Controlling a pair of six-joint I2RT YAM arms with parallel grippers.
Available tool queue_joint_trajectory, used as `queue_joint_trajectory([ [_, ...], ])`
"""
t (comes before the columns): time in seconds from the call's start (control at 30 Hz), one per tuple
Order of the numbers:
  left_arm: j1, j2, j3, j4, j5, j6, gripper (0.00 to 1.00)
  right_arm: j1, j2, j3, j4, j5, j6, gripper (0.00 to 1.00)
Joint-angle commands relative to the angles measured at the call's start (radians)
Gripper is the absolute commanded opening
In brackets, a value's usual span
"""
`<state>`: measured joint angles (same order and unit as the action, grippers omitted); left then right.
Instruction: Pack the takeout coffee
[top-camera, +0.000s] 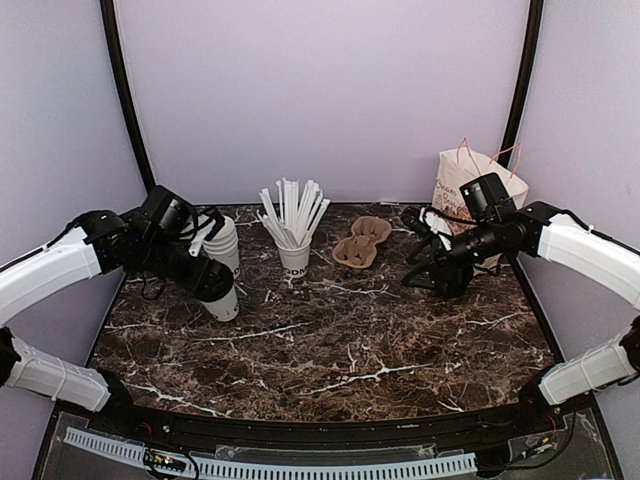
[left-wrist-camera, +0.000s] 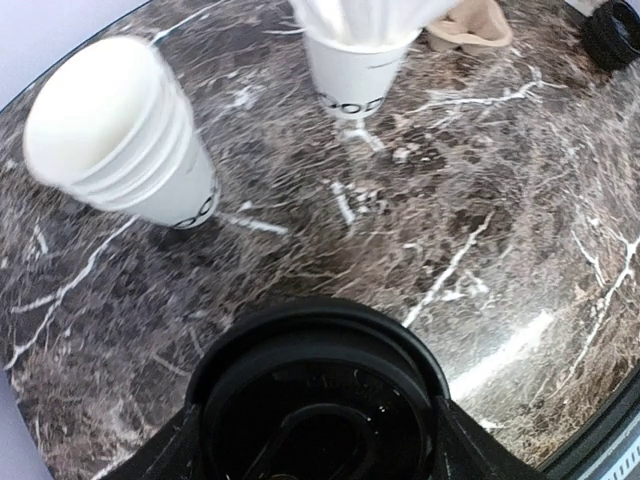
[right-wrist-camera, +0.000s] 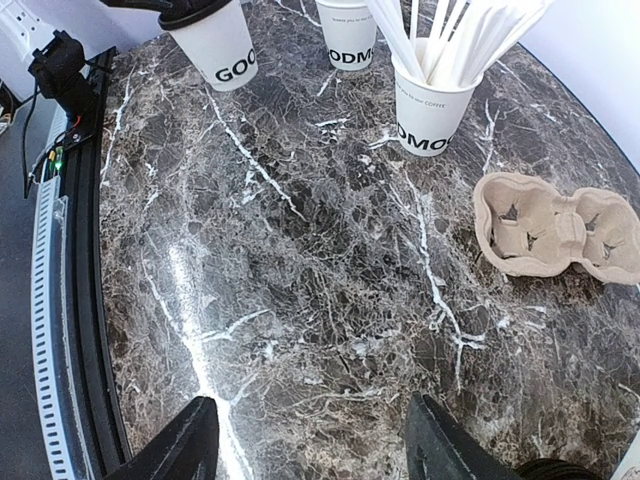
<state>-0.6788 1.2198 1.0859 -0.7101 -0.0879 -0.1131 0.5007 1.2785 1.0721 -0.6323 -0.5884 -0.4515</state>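
Next, my left gripper carries the coffee (top-camera: 222, 301) down and to the left in the top view and releases it, since bare marble lies there.
The takeout coffee (top-camera: 222, 301), a white paper cup with dark lettering and a black lid, is at the left of the marble table (top-camera: 340, 340), slightly tilted. My left gripper (top-camera: 208, 278) is shut on the lid itself. In the left wrist view the lid (left-wrist-camera: 320, 400) fills the space between the fingers (left-wrist-camera: 175, 450). I cannot tell whether the cup's base touches the table. It also shows in the right wrist view (right-wrist-camera: 218, 45). My right gripper (top-camera: 417, 255) is open and empty above the table's right half, its fingertips (right-wrist-camera: 185, 445) wide apart.
Stacked lidless cups (top-camera: 226, 245) stand just behind the coffee. A cup of white straws (top-camera: 294, 250) is at back centre, with a brown pulp cup carrier (top-camera: 362, 243) to its right. A white paper bag (top-camera: 470, 180) stands at back right, behind the right arm.
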Motion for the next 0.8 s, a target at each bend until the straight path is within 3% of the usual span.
queue_joint_trajectory([
  [0.0,0.141,-0.109,-0.083,-0.079,-0.035,-0.050,0.70,-0.007,0.008,0.015,0.023,-0.024,0.008,0.65],
  [0.17,0.355,-0.127,-0.081,-0.064,-0.012,-0.039,0.69,-0.008,0.011,0.051,-0.007,-0.015,0.003,0.65],
  [0.37,0.573,-0.019,-0.098,0.036,0.065,0.009,0.66,-0.026,0.007,0.101,-0.063,0.013,-0.009,0.64],
  [0.57,0.619,0.063,-0.107,0.132,0.076,0.012,0.67,-0.030,-0.028,0.258,-0.218,0.220,-0.134,0.64],
  [0.77,0.626,0.091,-0.121,0.155,0.067,0.011,0.79,-0.073,-0.061,0.286,-0.196,0.307,-0.093,0.63],
])
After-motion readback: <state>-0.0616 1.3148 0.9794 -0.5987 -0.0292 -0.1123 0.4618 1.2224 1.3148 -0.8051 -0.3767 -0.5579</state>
